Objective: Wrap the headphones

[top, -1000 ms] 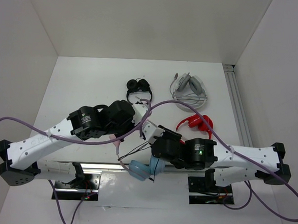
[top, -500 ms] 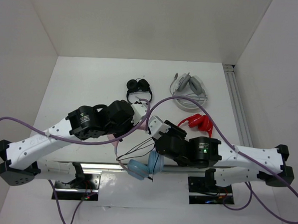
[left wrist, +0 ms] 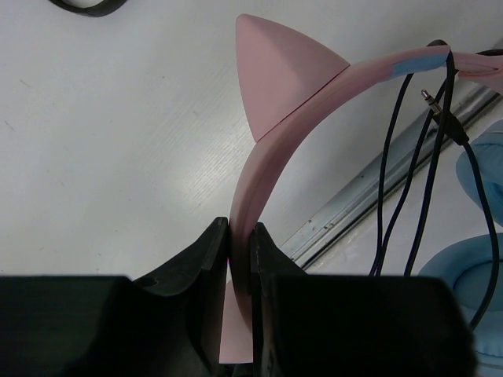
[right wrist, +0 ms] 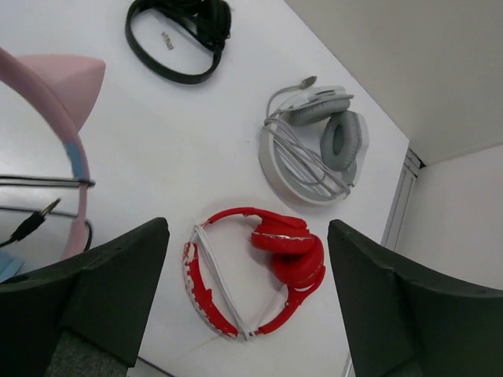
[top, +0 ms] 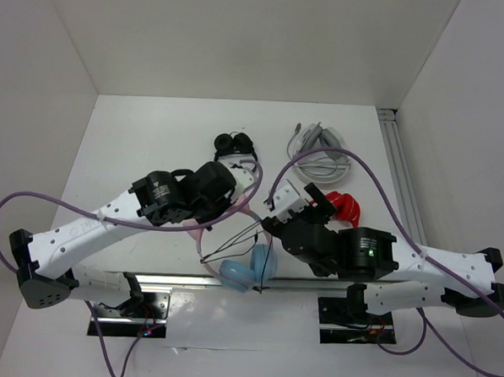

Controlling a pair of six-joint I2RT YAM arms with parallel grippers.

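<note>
My left gripper needs to lower the headphones flat onto the clear, bare tabletop below it, between the small black pair and the metal bar, and let go of them.
The headphones have a pink cat-eared headband (left wrist: 279, 78), light blue ear cups (top: 246, 271) and a thin black cable (left wrist: 401, 157). They hang near the table's front edge, and the cable loops loosely from the headband to the cups. Its plug (right wrist: 31, 224) dangles free. My left gripper (left wrist: 240, 236) is shut on the headband below the cat ear; in the top view it (top: 239, 188) sits left of centre. My right gripper (right wrist: 247, 228) is wide open and empty, just right of the headband (right wrist: 71, 157) and above the red pair. In the top view it (top: 298, 199) is at centre.
A red-and-white pair (right wrist: 291, 251) lies under my right gripper. A grey-white pair (right wrist: 314, 141) with wrapped cable lies at the back right. A small black pair (right wrist: 185, 31) lies at the back centre. A metal rail (left wrist: 369, 188) runs along the front edge.
My right gripper has moved away from the ear cups, back and to the right, and now sits open over the red pair. My left gripper has shifted the headband slightly back and right.
</note>
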